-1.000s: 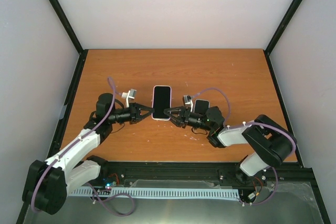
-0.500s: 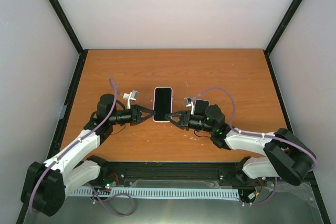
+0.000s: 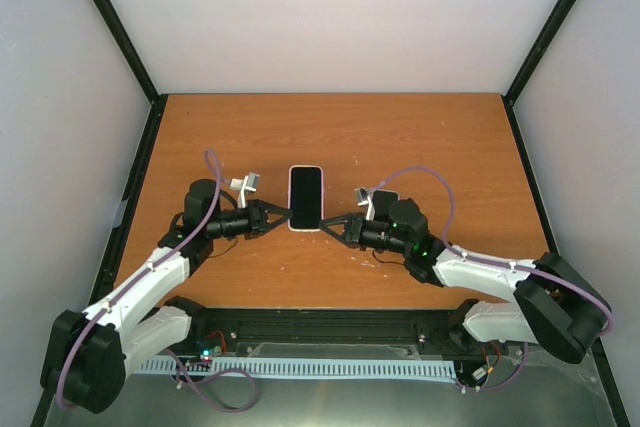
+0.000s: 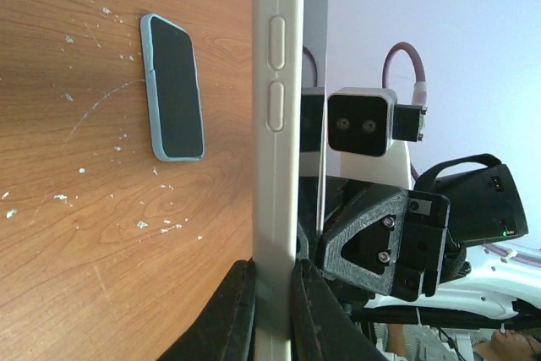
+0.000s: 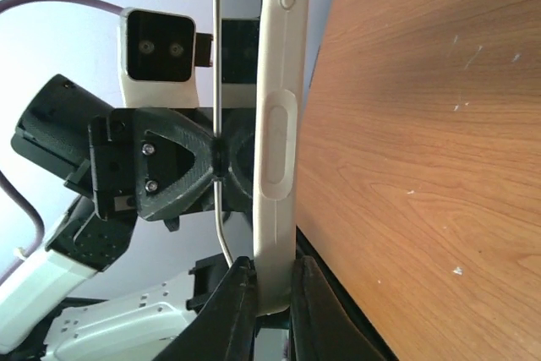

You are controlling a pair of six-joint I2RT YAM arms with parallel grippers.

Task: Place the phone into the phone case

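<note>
The left gripper should next go down toward the right in the top view and release the phone on the table beside the blue-cased phone (image 4: pixel 173 86), since the wood there is open.
Both grippers hold a dark-screened phone with a whitish rim (image 3: pixel 305 197) flat between them over the middle of the table. My left gripper (image 3: pixel 283 215) is shut on its left edge. My right gripper (image 3: pixel 330 219) is shut on its right edge. In the left wrist view the jaws (image 4: pixel 272 272) pinch the whitish side with its buttons (image 4: pixel 277 124). The right wrist view shows the same grip (image 5: pixel 272 272) on the other side (image 5: pixel 279 124). The pale sky-blue phone case (image 4: pixel 173 86) lies flat on the wood, partly hidden behind my right wrist (image 3: pixel 386 195). A black face fills it; I cannot tell whether that is the phone.
The brown wooden table (image 3: pixel 330 132) is boxed in by pale walls and black corner posts (image 3: pixel 110 22). White specks dot the wood (image 4: pixel 76 124). A black rail (image 3: pixel 330 327) runs along the near edge by the arm bases.
My right gripper's jaws have closed on the whitish-rimmed phone's right edge. The right arm has stretched out lower and to the right. The left gripper kept its grip.
</note>
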